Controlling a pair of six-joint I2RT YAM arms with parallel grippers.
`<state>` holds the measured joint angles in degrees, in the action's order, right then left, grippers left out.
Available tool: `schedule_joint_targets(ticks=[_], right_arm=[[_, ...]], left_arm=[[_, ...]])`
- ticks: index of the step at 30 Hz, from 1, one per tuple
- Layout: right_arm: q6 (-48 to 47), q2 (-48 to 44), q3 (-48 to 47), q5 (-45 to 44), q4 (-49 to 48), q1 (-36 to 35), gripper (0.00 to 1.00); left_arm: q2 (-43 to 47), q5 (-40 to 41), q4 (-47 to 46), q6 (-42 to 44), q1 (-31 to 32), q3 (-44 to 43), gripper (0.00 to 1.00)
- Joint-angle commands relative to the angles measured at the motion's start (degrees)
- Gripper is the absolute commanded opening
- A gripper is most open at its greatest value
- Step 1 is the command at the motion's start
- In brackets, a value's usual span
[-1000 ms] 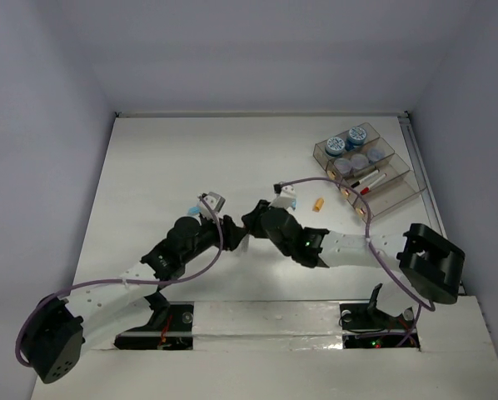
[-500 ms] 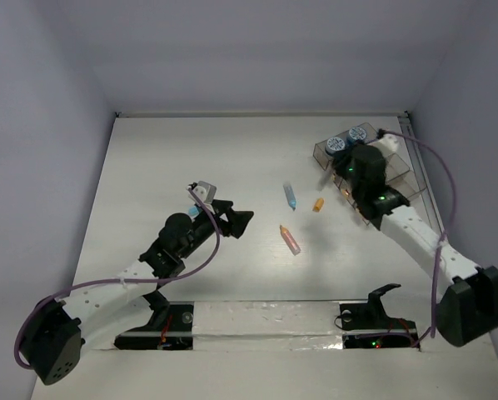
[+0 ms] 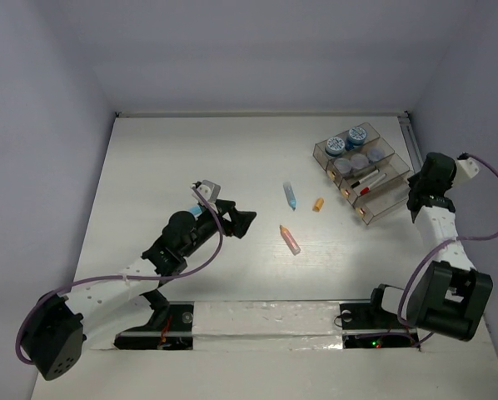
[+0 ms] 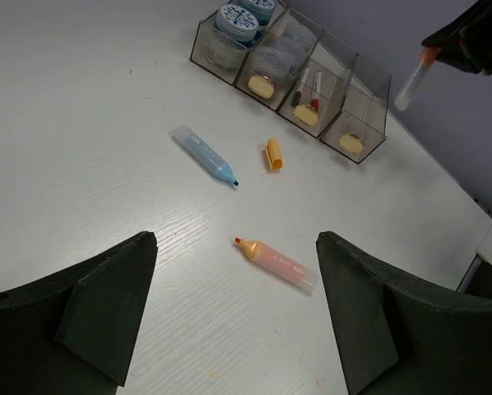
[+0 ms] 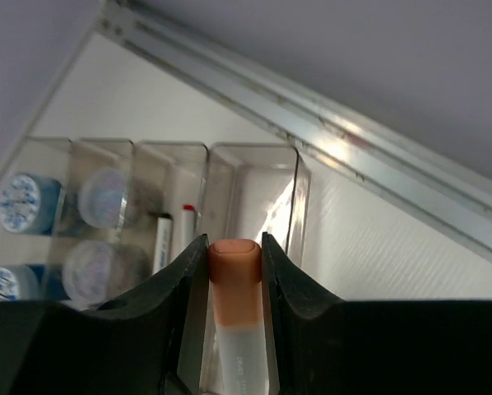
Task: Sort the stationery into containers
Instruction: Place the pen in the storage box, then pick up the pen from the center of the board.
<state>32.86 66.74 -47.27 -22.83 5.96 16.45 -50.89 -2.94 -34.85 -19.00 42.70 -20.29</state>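
Note:
My right gripper lowers the white stick toward the left in the top view next, over the tray's end section [image 3: 383, 199] [image 5: 252, 206], because the stick hangs high beside it.
The smoky clear organiser tray [image 3: 380, 193] stands at the back right, with two blue-lidded jars [image 3: 336, 146] and white pens [image 3: 367, 182] in its compartments. My right gripper [image 5: 235, 247] is shut on a white stick with an orange end [image 5: 234, 280], held just right of the tray over its end compartment [image 5: 254, 185]. In the left wrist view that stick [image 4: 412, 81] hangs in the air. My left gripper [image 4: 238, 329] is open and empty above the table. A pink stick [image 3: 290, 239], a blue stick [image 3: 290, 197] and a short orange piece [image 3: 318, 204] lie loose ahead of it.
A metal rail [image 5: 312, 132] runs along the table's right edge, close behind the tray. Grey walls enclose the table on three sides. The arm bases [image 3: 266, 321] sit at the near edge.
My left gripper has opened and stayed about where it was; the pink stick lies on the table. The right arm has swung from the middle to the tray's right side with the orange-ended stick.

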Motion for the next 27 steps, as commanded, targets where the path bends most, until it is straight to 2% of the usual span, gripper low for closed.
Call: schedule_joint_targets(ticks=[1,13,14,16,17,21,23,27], right_arm=[[1.7,3.0,1.8,7.9,-4.4,1.5,0.00],[3.6,8.9,2.9,10.4,-8.4,1.5,0.00],[3.7,9.3,3.0,10.4,-8.4,1.5,0.04],[3.4,9.9,3.0,11.2,-8.8,1.5,0.18],[3.1,10.2,2.8,12.0,-8.7,1.5,0.33],[1.4,9.5,1.0,14.4,-7.3,1.5,0.79],[1.0,8.2,0.2,17.3,-6.7,1.5,0.84],[0.5,0.8,2.4,25.9,-8.3,0.1,0.89]], left_arm=[[0.1,-0.3,-2.2,0.8,0.4,-2.7,0.76],[-1.4,-0.3,-2.6,1.2,0.9,-2.9,0.76],[-1.5,-0.3,-2.6,1.2,0.9,-2.9,0.76],[-1.6,-0.1,-2.6,1.2,0.9,-3.0,0.76],[-1.4,0.0,-2.9,1.2,0.9,-2.7,0.76],[-1.1,0.2,-2.8,1.2,0.9,-2.6,0.76],[-1.2,0.3,-2.8,1.3,0.9,-2.7,0.76],[-1.0,1.0,-2.5,1.4,0.9,-2.8,0.75]])
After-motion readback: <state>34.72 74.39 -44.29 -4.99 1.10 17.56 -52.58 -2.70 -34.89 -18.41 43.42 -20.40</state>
